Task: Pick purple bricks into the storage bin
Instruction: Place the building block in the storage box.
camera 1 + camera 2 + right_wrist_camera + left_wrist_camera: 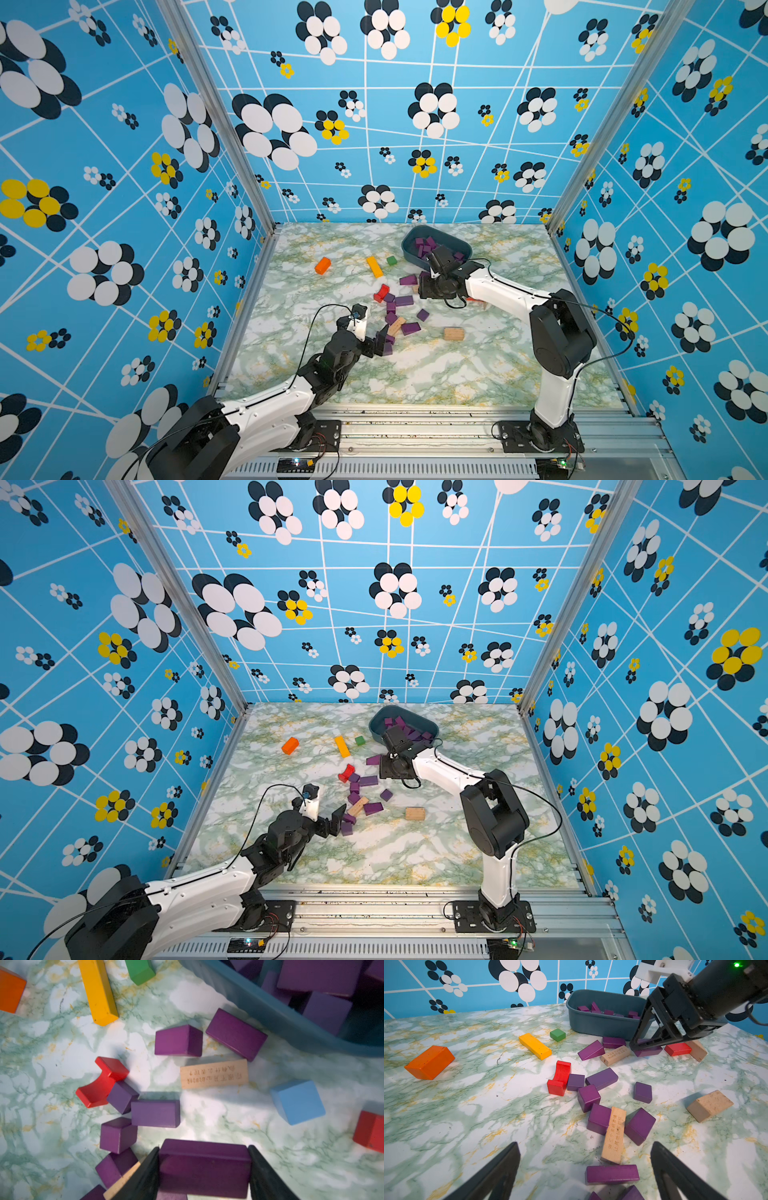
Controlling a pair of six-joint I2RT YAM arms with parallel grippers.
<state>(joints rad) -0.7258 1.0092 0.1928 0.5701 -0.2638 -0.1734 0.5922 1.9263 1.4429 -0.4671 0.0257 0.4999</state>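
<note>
My right gripper moves up and outward past the bin's near rim, over the bin's inside, and releases the purple brick next, since the brick hangs below that rim.
My right gripper (203,1148) is shut on a purple brick (204,1169), a bar held by its ends just above the table, beside the storage bin (409,250). Several purple bricks (608,1012) lie inside the dark teal bin (600,1022). More purple bricks (402,301) are scattered mid-table in both top views. My left gripper (584,1144) is open and low over the near end of that cluster, with a purple bar (612,1174) lying between its fingers, untouched. In a top view the left gripper (384,338) stands at the cluster's near edge.
An orange block (323,265), a yellow bar (374,266) and a green cube (391,260) lie left of the bin. A red arch (381,292) touches the purple cluster. Tan blocks (453,333) lie among and right of it. A light-blue cube (298,1102) and a red block (372,1132) sit near the right gripper.
</note>
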